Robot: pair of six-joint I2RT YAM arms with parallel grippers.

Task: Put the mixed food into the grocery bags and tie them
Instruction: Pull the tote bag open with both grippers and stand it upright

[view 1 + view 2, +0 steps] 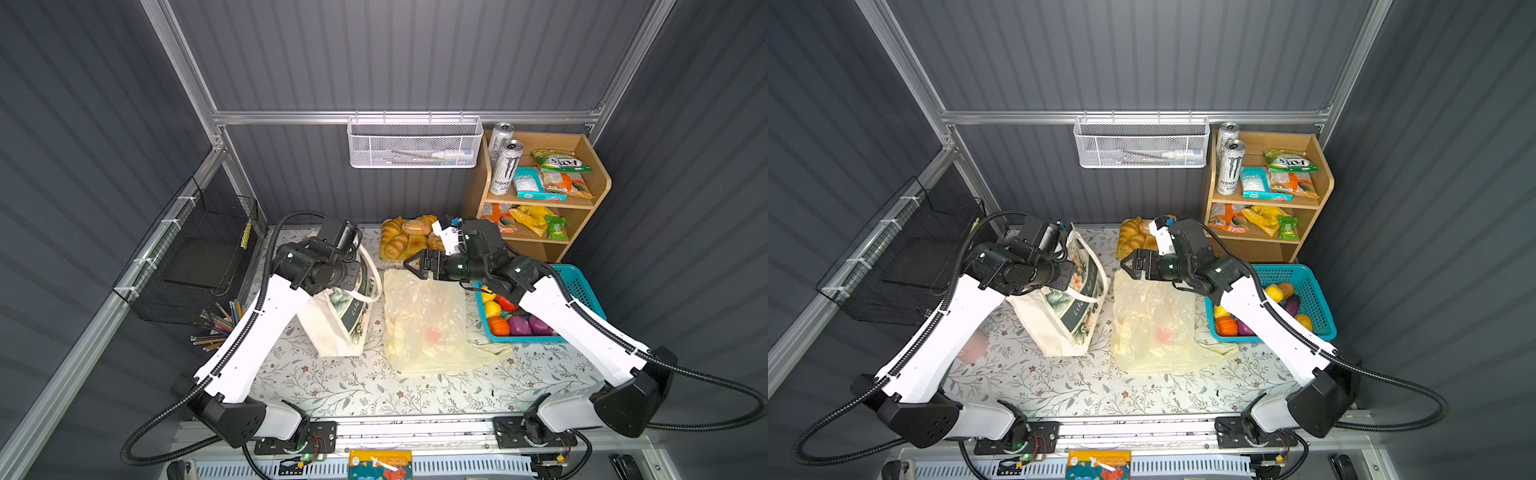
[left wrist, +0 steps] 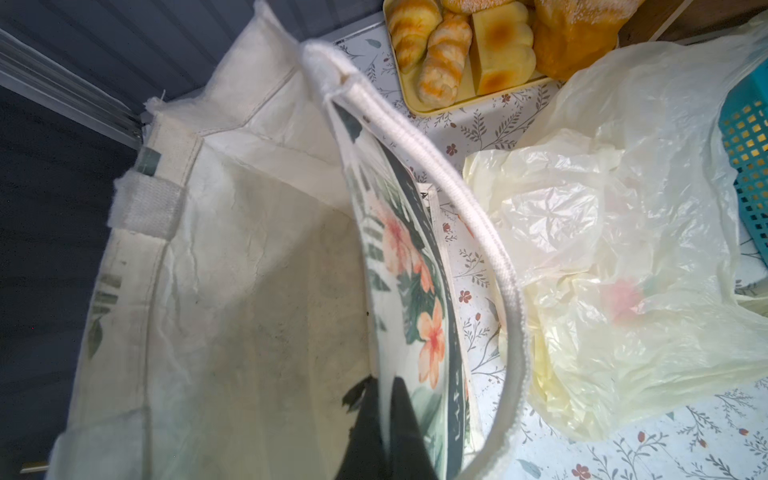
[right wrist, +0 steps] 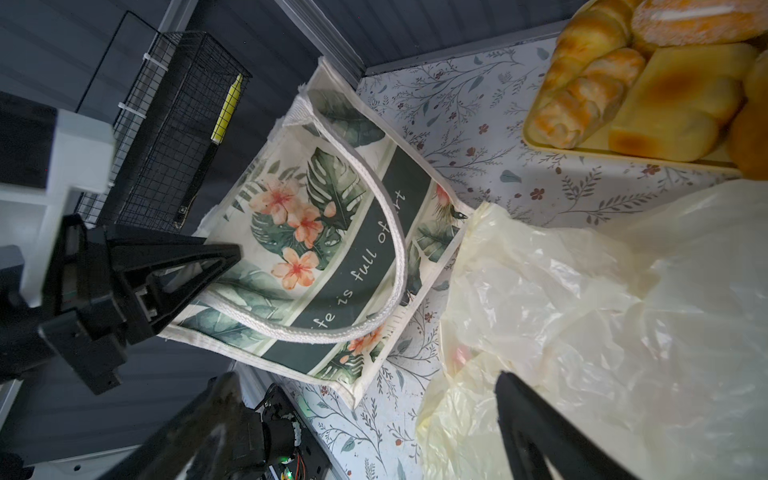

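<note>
My left gripper next eases the tote's printed side's top edge (image 2: pixel 377 352) between its fingers toward the pale-yellow bag and lets go. The tote's opening is already wide open.
The cream canvas tote (image 1: pixel 340 324) with a leaf-and-flower print stands at the table's left middle. My left gripper (image 2: pixel 384 380) is shut on the top edge of its printed side, holding the mouth apart; the inside looks empty. The pale-yellow plastic bag (image 1: pixel 424 328) lies crumpled beside it, with something red (image 1: pixel 434 334) showing through. My right gripper (image 1: pixel 413 266) hovers open over the bag's far end, holding nothing. Toy fruits (image 1: pixel 515 320) lie in the teal basket (image 1: pixel 582 286). Monster cans (image 1: pixel 505 168) and a teal packet (image 1: pixel 530 183) stand on the shelf.
A yellow tray of bread (image 1: pixel 409 241) sits at the back, just behind my right gripper. The wooden shelf (image 1: pixel 598 183) with snack packets fills the back right corner. A black wire basket (image 1: pixel 199 257) and pencils (image 1: pixel 220 328) in a pink cup are at the left edge.
</note>
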